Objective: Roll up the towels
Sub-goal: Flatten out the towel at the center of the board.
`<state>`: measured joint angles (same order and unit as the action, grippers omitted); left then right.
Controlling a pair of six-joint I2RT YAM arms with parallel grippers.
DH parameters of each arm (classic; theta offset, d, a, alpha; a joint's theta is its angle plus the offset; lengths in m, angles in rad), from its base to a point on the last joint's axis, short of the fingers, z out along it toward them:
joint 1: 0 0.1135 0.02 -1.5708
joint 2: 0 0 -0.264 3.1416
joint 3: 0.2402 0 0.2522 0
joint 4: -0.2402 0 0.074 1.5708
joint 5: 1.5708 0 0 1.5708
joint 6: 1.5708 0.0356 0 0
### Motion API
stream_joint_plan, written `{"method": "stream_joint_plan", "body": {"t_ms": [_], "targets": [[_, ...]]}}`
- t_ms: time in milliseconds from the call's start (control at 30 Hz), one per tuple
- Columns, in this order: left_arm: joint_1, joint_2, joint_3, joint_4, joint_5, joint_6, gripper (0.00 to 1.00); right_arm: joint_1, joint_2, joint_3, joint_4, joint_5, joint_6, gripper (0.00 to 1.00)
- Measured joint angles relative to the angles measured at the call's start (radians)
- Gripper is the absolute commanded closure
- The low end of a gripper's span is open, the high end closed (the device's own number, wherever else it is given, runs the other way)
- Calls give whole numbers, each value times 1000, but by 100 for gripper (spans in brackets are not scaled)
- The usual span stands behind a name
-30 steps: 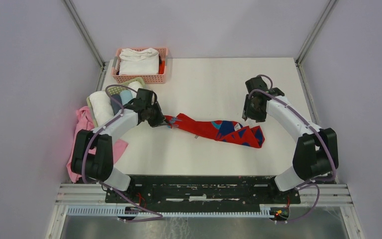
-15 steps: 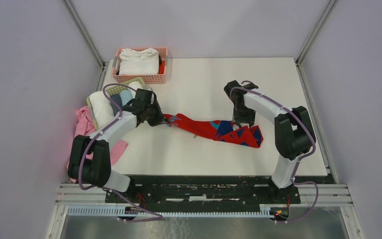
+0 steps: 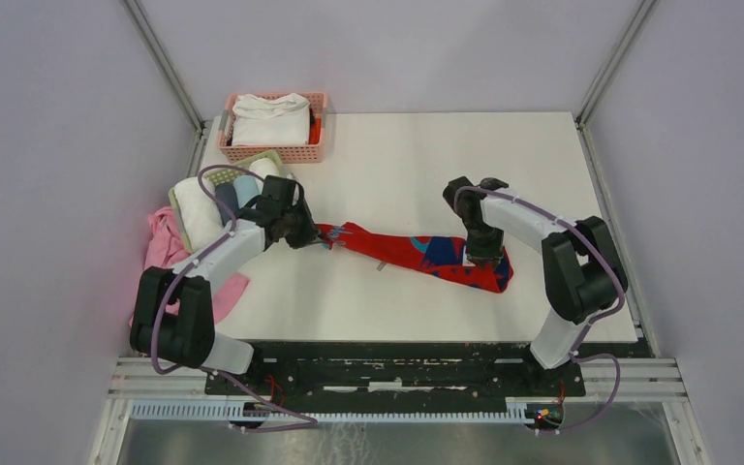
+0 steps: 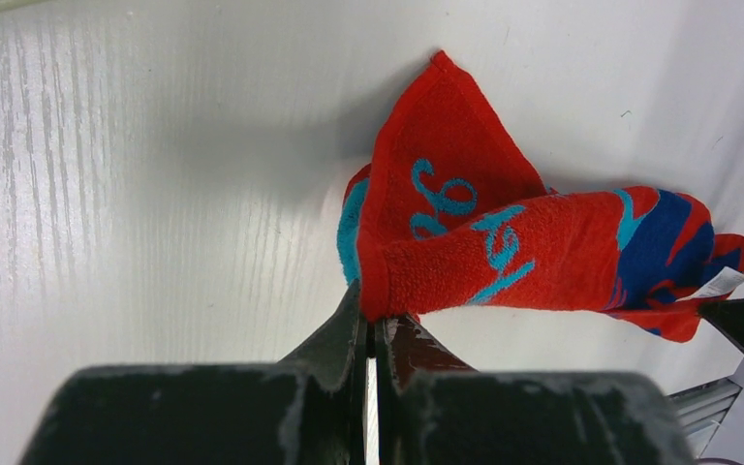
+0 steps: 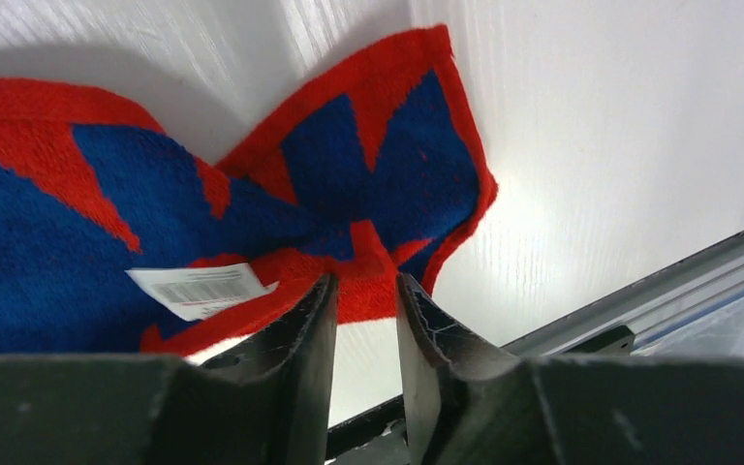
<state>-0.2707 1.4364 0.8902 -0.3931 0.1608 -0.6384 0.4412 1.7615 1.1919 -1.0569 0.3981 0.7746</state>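
Observation:
Next, my left gripper moves back and down onto the bare tabletop to the right of the green basket and releases the pinched hem, because the towel lies bunched.
The red towel (image 3: pixel 417 254) with teal-blue marks lies stretched left to right across the table's middle. My left gripper (image 3: pixel 318 235) is shut on its left end, the cloth (image 4: pixel 504 252) pinched at the tips of the gripper (image 4: pixel 376 315). My right gripper (image 3: pixel 482 260) is down at the towel's right end. Its jaws stand a little apart, and the red hem (image 5: pixel 155 213) lies between the tips of the gripper (image 5: pixel 366 281) beside a white label (image 5: pixel 199 288). A large white towel (image 3: pixel 271 118) lies folded in the pink basket (image 3: pixel 273 152). A small light blue roll (image 3: pixel 245 186) sits at the left.
A white roll (image 3: pixel 197 205) lies by the blue one in a pale green tray (image 3: pixel 269 160) at the table's left edge. A plain pink cloth (image 3: pixel 160 247) hangs over that edge. Grey walls and metal posts close the back and sides.
My right arm has swung in from the right and come down onto the towel's right end, its jaws narrowing. The left gripper has kept its hold and barely moved.

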Motion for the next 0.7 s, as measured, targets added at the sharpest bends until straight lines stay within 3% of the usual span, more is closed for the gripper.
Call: {"method": "stream_joint_plan", "body": {"t_ms": [133,367,700], "targets": [[0,-5,-7,0,-1,0,97,0,-61,-42,10,-21,11,67],[0,-16,-32,4,-1,0,97,-1,-114,-108,52,-58,23,57],[0,-39,-48,7,-1,0,97,-1,-146,2,99,-24,88,50]]}}
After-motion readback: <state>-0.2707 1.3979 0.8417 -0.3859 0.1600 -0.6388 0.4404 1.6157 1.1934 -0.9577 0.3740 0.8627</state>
